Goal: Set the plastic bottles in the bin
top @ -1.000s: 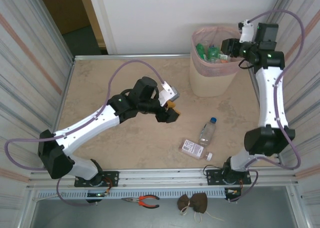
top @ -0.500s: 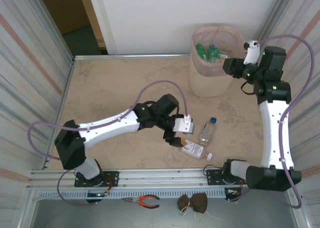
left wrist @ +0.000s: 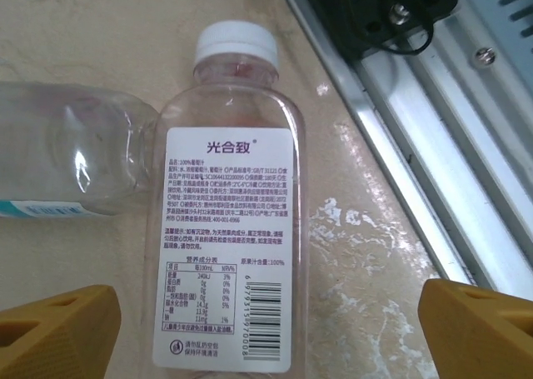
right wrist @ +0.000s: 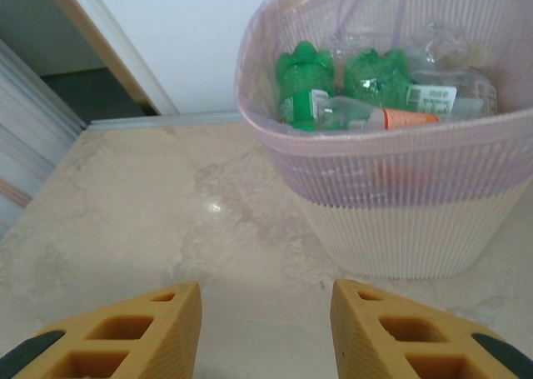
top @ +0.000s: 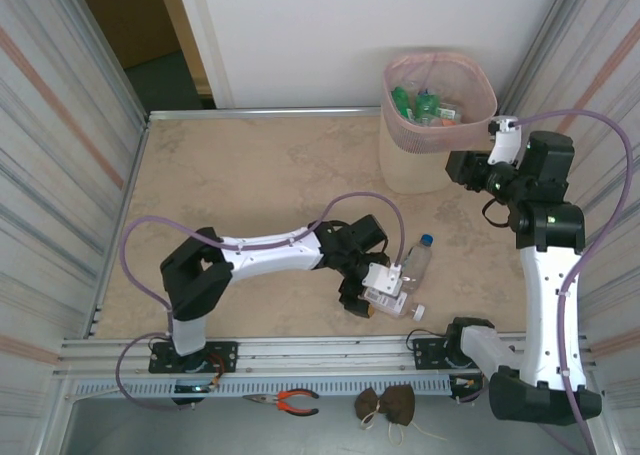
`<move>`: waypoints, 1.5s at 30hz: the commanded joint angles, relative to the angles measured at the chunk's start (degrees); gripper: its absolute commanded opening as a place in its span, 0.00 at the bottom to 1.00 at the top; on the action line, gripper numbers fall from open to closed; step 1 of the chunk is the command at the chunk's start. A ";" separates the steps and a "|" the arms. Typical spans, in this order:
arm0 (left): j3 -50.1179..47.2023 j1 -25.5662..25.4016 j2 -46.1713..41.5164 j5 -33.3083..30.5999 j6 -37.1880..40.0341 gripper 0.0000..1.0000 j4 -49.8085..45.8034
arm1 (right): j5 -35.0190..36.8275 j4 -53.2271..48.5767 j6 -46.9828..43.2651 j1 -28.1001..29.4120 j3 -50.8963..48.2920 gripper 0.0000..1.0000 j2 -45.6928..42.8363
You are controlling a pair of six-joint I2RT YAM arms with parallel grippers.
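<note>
My left gripper needs to go down next, so its open yellow fingers pass the long sides of the body, and then close. The flat bottle's labelled body (top: 386, 301) (left wrist: 226, 300) lies below, lengthwise between the fingers.
A flat clear bottle (left wrist: 229, 229) with a white label and white cap lies on the table near its front edge, lengthwise between the yellow fingers (left wrist: 54, 333) of my left gripper (left wrist: 266, 333), which is open wide and apart from it. From above, the left gripper (top: 368, 293) hangs over that flat bottle (top: 392, 300). Beside it lies a clear bottle (top: 415, 263) with a blue cap. The cream bin (top: 437, 125) with its pink liner holds green bottles (right wrist: 304, 83) and others. My right gripper (right wrist: 266, 329) is open and empty, just near of the bin (right wrist: 400, 221).
An aluminium rail (left wrist: 416, 146) runs along the table's front edge close to the flat bottle's cap. Orange-handled pliers (top: 290, 402) and two brown lumps (top: 390, 405) lie on the ledge below. Striped curtains close both sides.
My left arm swung from mid-table to the front right, came down over the flat bottle and opened its jaws. My right arm drew back from over the bin toward the near side.
</note>
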 commanded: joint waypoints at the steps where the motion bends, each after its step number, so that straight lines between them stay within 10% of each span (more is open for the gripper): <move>1: 1.74 -0.57 2.34 -2.70 0.43 0.93 0.88 | 0.47 -1.18 0.73 -0.51 -0.89 0.44 -1.56; 22: -0.14 -0.78 6.09 -8.22 -2.27 0.65 5.95 | 0.77 -2.20 0.90 -0.56 -1.09 0.45 -3.22; 45: -8.56 3.03 -17.71 -8.61 -12.79 0.61 17.07 | -5.13 8.17 13.23 0.08 -0.88 0.46 -5.93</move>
